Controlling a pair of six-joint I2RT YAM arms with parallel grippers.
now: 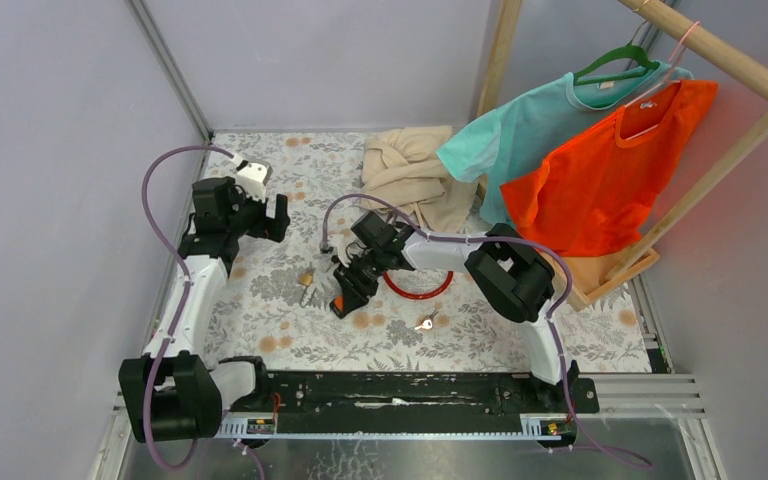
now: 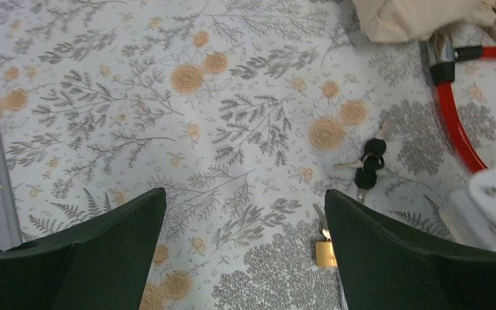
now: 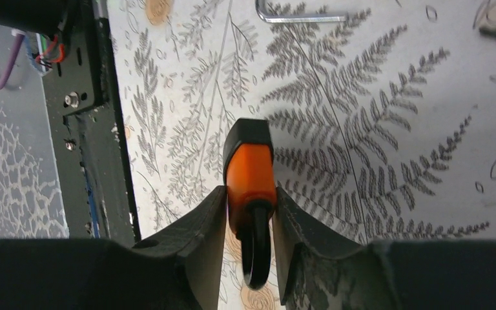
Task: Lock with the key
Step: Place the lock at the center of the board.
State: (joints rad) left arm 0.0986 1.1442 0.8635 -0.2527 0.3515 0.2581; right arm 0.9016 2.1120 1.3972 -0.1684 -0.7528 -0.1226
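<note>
The brass padlock's body [image 1: 306, 279] [image 2: 325, 254] is below my left gripper and to its right in the top view. My left gripper will next move over it, lower its open fingers and close them.
My right gripper [image 1: 353, 283] is shut on an orange padlock [image 3: 249, 169] with a black cap and black shackle, and holds it low over the flowered cloth; the padlock also shows in the top view [image 1: 339, 304]. My left gripper [image 2: 245, 194] is open and empty above the cloth, to the far left [image 1: 265, 215]. A small brass padlock [image 2: 323, 254] lies beside its right finger [image 2: 387, 252], also in the top view [image 1: 306, 279]. A bunch of black-headed keys [image 2: 368, 161] lies further on. A single silver key [image 1: 424, 323] lies near the front.
A red cable lock [image 1: 420, 290] lies under the right arm and shows in the left wrist view [image 2: 455, 123]. A beige cloth [image 1: 410, 170] and a wooden rack with teal [image 1: 520, 125] and orange shirts [image 1: 610, 170] stand at the back right. In the right wrist view, the brass padlock's silver shackle lies ahead; the black base rail [image 3: 84, 97] is to the left.
</note>
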